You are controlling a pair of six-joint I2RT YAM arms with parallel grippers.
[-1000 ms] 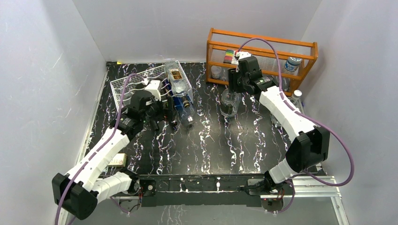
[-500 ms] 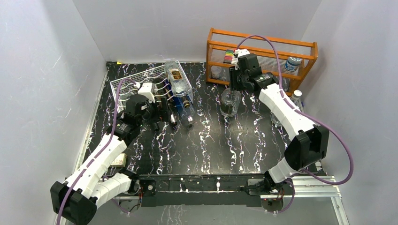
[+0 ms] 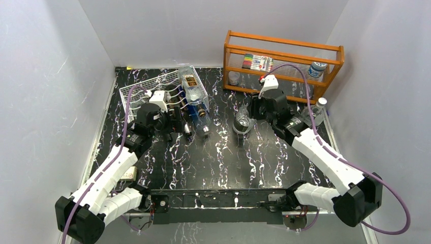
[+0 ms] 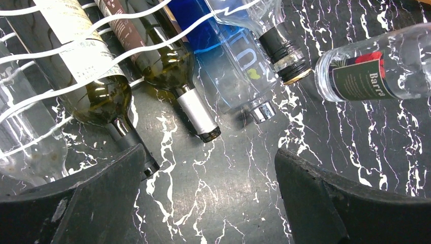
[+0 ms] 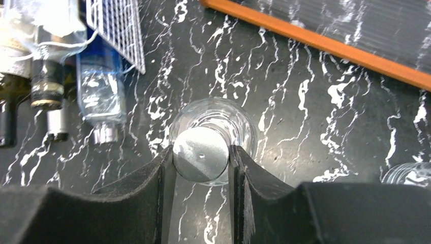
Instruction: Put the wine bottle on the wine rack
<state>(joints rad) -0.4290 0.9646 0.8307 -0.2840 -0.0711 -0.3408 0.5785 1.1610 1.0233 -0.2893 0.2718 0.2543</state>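
Observation:
The bottle stands upright while the racked ones lie, so my right gripper should swing the cap back and down onto the bare near tabletop and release it.
A clear glass wine bottle (image 3: 242,123) with a silver cap (image 5: 200,154) and a dark label (image 4: 362,77) is near the table's middle. My right gripper (image 3: 245,118) (image 5: 201,158) is shut on its cap from above. The white wire wine rack (image 3: 144,89) (image 4: 76,48) (image 5: 118,31) stands at the back left and holds several bottles lying neck-forward. My left gripper (image 3: 177,131) (image 4: 209,155) hangs wide open just in front of those necks, over bare table, with nothing between its fingers.
An orange wooden shelf (image 3: 284,53) at the back right carries a marker pack (image 3: 256,62) and a small jar. Another clear bottle (image 3: 316,111) stands beside the shelf's right end. A small box (image 3: 128,174) lies near the front left edge.
My right gripper has closed on the bottle's cap and come forward from the shelf, the bottle moving with it. The left arm shifted slightly left and forward.

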